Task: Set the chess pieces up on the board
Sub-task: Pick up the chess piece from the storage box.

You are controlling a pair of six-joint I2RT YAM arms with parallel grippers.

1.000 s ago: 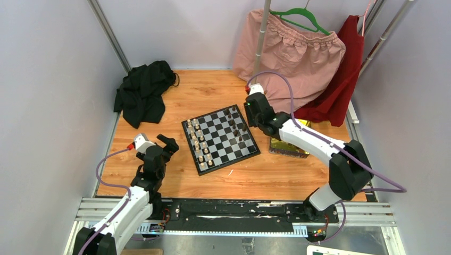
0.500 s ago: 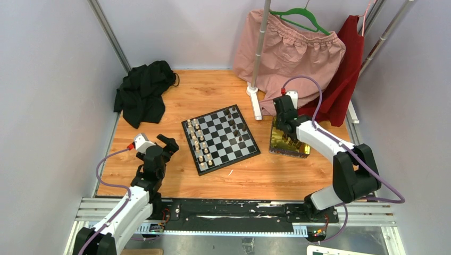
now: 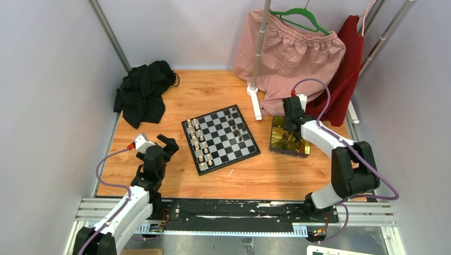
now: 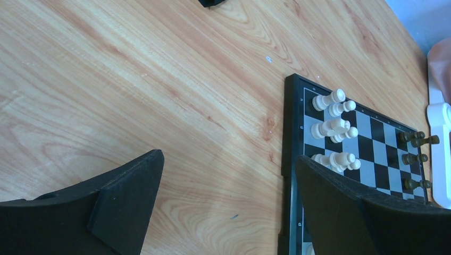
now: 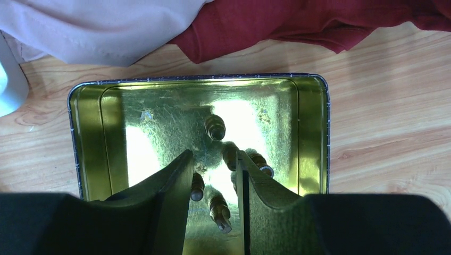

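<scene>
The far dark brown chess piece (image 5: 215, 127) is below my right gripper's fingers and further outward, apart from the others. My right gripper needs to lower and shift outward around it next.
The black-and-white board (image 3: 220, 139) lies mid-table, with cream chess pieces (image 3: 199, 143) on its left side and dark ones (image 3: 236, 126) on its right. It also shows in the left wrist view (image 4: 372, 138). My left gripper (image 3: 166, 145) hangs open and empty left of the board, its fingers (image 4: 127, 196) over bare wood. My right gripper (image 3: 291, 129) is down inside the yellow tin (image 3: 288, 139), partly open, its fingertips (image 5: 181, 175) straddling several dark chess pieces (image 5: 218, 210) lying on the tin's floor (image 5: 159, 117). Nothing is gripped.
A black cloth (image 3: 142, 95) lies at the back left. A clothes rack's white foot (image 3: 255, 101) stands behind the board, with pink (image 3: 292, 53) and red (image 3: 340, 85) garments hanging to the table beside the tin.
My right gripper has swung from the board's back right corner across to the tin and lowered into it. The left arm has not moved.
</scene>
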